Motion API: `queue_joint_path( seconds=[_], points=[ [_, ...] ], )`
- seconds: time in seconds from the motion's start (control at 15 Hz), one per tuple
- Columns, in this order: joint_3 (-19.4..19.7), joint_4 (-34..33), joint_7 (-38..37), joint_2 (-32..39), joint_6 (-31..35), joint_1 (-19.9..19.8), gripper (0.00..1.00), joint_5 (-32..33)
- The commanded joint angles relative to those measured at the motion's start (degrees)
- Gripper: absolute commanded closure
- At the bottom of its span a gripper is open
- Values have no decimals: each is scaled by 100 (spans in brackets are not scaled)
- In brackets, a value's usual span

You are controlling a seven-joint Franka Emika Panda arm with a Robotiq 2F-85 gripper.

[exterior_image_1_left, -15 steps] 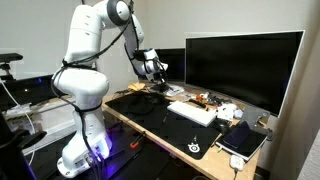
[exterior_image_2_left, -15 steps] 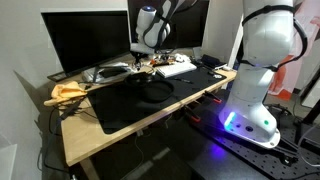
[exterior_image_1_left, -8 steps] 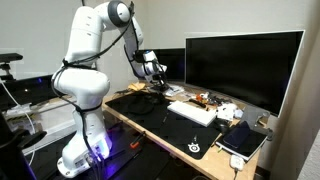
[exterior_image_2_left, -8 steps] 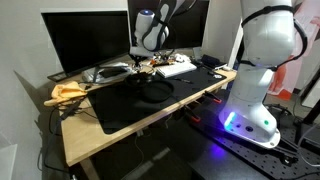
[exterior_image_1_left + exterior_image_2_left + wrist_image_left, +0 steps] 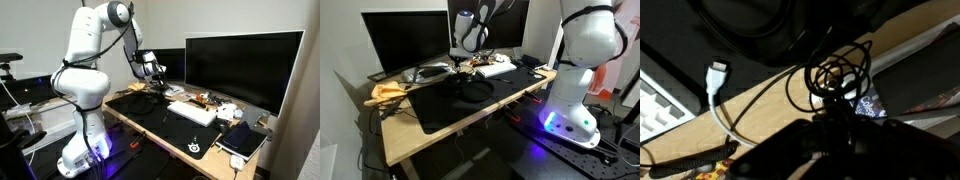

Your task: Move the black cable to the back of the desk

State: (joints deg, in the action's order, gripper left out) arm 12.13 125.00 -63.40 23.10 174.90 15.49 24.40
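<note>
My gripper will next tilt upright above the wood strip (image 5: 790, 100) beside the black mat and release the black cable there, as its coil already hangs over the desk's back.
My gripper (image 5: 153, 70) hangs above the back of the desk (image 5: 128, 120), in front of a black monitor (image 5: 405, 42); it also shows in the other exterior view (image 5: 471, 42). In the wrist view the dark gripper (image 5: 832, 112) is shut on a tangled coil of black cable (image 5: 840, 74), held above the light-wood desktop (image 5: 760, 120). Round black things lie on the black mat (image 5: 472, 88). The fingertips themselves are dark and blurred.
A white cable with a plug (image 5: 718, 72) lies on the wood beside the white keyboard (image 5: 192, 112). A large monitor (image 5: 243, 65) stands at the back. Small clutter (image 5: 205, 99), a notebook (image 5: 243, 140) and a yellow cloth (image 5: 388, 92) lie on the desk.
The gripper has dropped slightly with the cable in it; nothing else has moved.
</note>
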Motion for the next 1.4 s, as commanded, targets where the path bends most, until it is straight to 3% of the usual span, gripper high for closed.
queue_joint_path(
  seconds=[0.0,0.6,1.33],
  points=[
    [179,-11,-182,78,37,194,97,64],
    [80,19,-29,230,-123,197,97,-34],
    [-738,-140,356,306,-797,-376,97,-411]
  ],
)
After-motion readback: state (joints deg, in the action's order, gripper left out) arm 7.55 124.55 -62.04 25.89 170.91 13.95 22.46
